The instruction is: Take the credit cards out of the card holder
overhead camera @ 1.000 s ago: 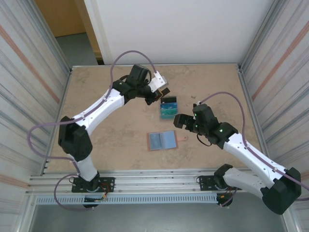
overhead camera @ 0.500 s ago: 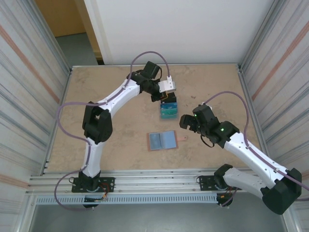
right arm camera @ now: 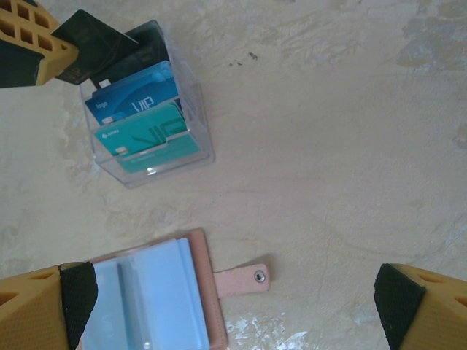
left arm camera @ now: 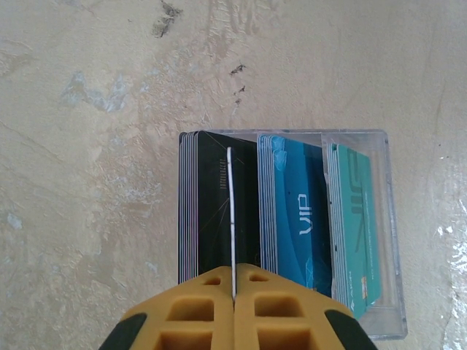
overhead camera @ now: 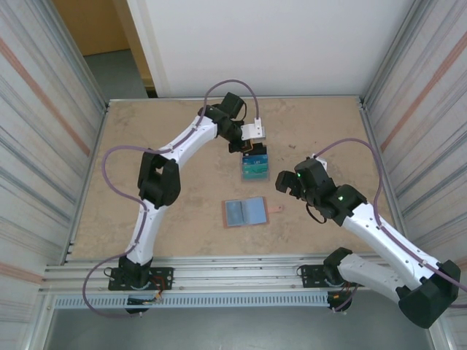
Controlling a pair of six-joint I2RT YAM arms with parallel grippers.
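I will next lower the dark credit card with my left gripper into the stand's back slot (left arm camera: pixel 246 204) and release it there, because that slot is below and holds the matching dark stack.
The card holder (overhead camera: pixel 245 212), a pinkish-brown wallet, lies open on the table with its light-blue panels (right arm camera: pixel 146 299) up and its snap tab (right arm camera: pixel 241 278) pointing right. My left gripper (overhead camera: pixel 252 144) is shut on a dark credit card (right arm camera: pixel 91 44), seen edge-on as a thin white line (left arm camera: pixel 231 211) between the yellow fingertips (left arm camera: pixel 234 281). It holds that card over the back slot of a clear stand (overhead camera: pixel 255 166). Blue credit cards (left arm camera: pixel 299 211) and teal ones (left arm camera: pixel 357 219) stand in the stand's other slots. My right gripper (overhead camera: pixel 283 182) hovers open (right arm camera: pixel 235 302) above the wallet's tab, holding nothing.
The clear stand (right arm camera: pixel 197 146) sits just behind the wallet, with a dark stack (left arm camera: pixel 208 204) in its rear slot. Metal-ribbed walls (overhead camera: pixel 44 146) enclose the table on both sides. Bare tabletop (overhead camera: pixel 146 233) stretches to the left and front.
The left arm has lowered the dark card toward the stand's back slot. The right gripper drifted slightly right, still open.
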